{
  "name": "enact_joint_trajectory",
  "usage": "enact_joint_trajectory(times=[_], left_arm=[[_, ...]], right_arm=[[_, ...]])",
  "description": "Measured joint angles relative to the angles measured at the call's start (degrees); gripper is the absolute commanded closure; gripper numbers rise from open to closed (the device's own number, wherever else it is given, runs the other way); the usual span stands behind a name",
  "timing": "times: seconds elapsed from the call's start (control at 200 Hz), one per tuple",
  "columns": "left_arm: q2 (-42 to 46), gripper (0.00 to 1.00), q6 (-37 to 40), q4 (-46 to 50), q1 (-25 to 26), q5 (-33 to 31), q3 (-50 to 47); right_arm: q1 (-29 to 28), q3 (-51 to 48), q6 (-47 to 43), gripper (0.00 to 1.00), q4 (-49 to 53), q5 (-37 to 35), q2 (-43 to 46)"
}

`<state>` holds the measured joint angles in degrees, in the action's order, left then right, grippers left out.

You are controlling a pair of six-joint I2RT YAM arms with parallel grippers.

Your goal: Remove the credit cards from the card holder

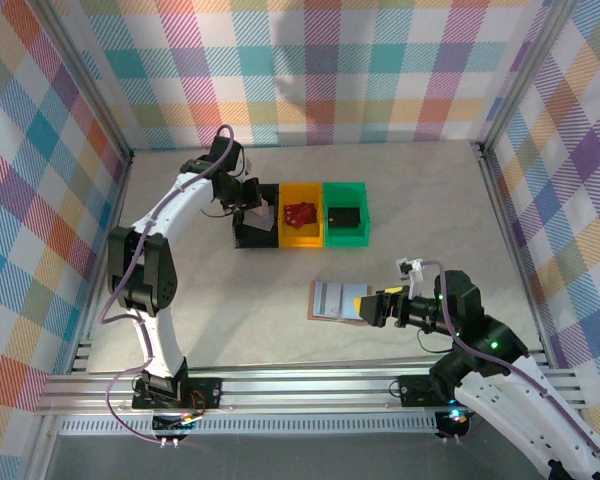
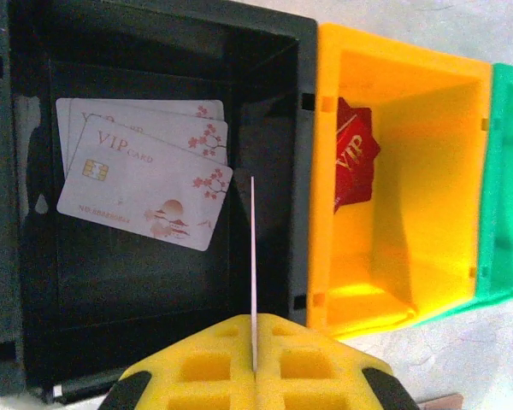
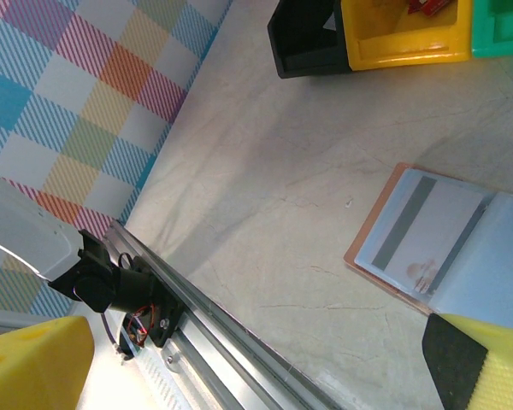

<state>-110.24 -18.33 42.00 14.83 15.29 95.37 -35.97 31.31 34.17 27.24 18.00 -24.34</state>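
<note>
My left gripper will next go down toward the black bin's bottom below it and release the credit card beside the fanned VIP cards already gathered there.
My left gripper [image 2: 255, 320] is shut on a credit card [image 2: 253, 248], seen edge-on as a thin white line, over the black bin [image 2: 265, 102]. Three pale credit cards [image 2: 145, 184] marked VIP lie fanned on that bin's floor. The card holder [image 1: 332, 300] lies spread open on the table, tan at the rim with pale blue-grey panels. In the right wrist view a card with a grey stripe [image 3: 423, 226] sits in its left panel. My right gripper [image 1: 375, 307] hangs open at the holder's right edge, with nothing between its fingers.
A yellow bin [image 1: 302, 213] with a red card [image 2: 352, 166] and a green bin [image 1: 346, 212] with a dark item stand in a row right of the black bin [image 1: 252, 228]. An aluminium rail [image 3: 231, 329] runs along the near table edge. Checked walls enclose the table.
</note>
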Motion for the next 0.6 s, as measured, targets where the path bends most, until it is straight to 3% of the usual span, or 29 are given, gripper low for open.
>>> enact_joint_trajectory(times=[0.6], left_arm=[[-12.44, 1.00, 1.46, 5.68, -0.13, 0.76, 12.46]], right_arm=[[0.00, -1.33, 0.02, 0.01, -0.22, 0.24, 0.92]])
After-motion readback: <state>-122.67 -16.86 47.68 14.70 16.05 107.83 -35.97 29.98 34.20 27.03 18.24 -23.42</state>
